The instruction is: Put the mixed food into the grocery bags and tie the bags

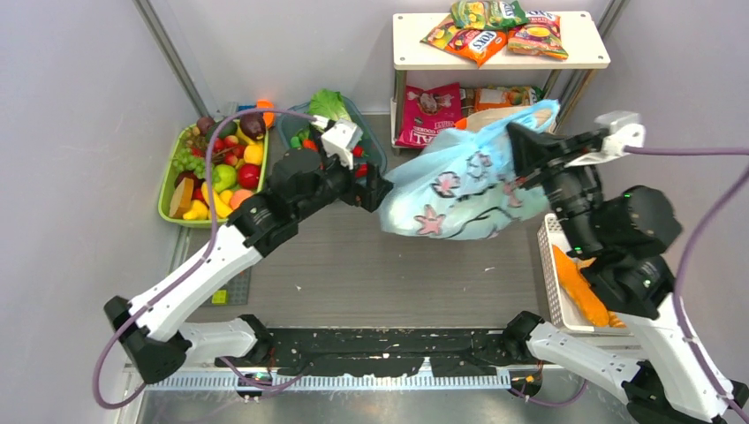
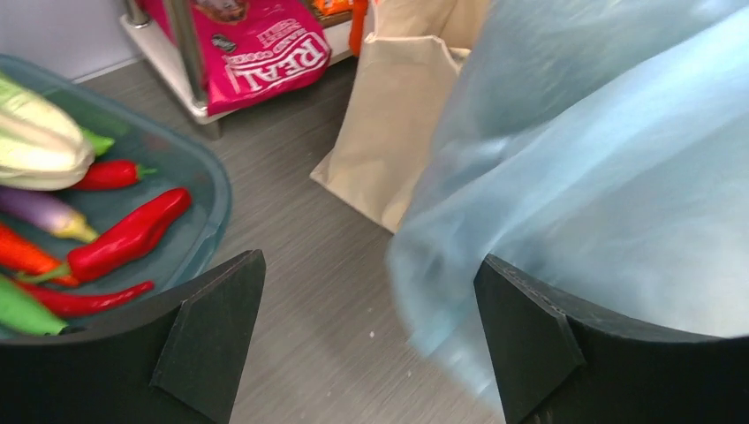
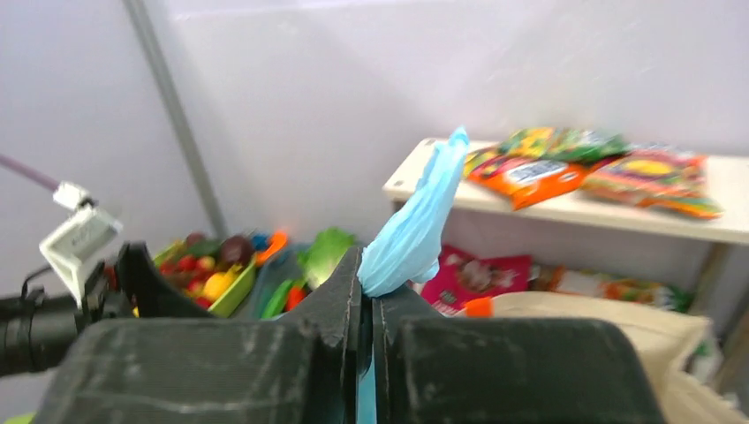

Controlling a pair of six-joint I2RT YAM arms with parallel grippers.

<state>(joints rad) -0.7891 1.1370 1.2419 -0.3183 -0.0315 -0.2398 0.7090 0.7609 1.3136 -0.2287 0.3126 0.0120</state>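
Observation:
Next, my left gripper goes outward and to the right in the top view, onto the tote's rim nearest the tray, as it shows past the bag.
The light-blue plastic bag (image 1: 459, 190) hangs full in mid-table, lifted by its top. My right gripper (image 1: 523, 150) is shut on its twisted handle (image 3: 415, 230), which sticks up between the jaws. My left gripper (image 1: 375, 187) is open at the bag's left side; in the left wrist view the bag (image 2: 601, 159) fills the space by the right finger (image 2: 530, 340). The beige canvas tote (image 2: 397, 141) stands behind the bag. Snack packets (image 1: 495, 31) lie on the white shelf (image 1: 415, 53). Toy produce fills the trays (image 1: 172, 172) at the left.
A pink packet (image 1: 430, 110) leans under the shelf. A blue-grey tray (image 2: 194, 177) holds red chillies and a pale cabbage. A white mesh basket (image 1: 549, 274) with an orange item sits under my right arm. Walls close in on both sides.

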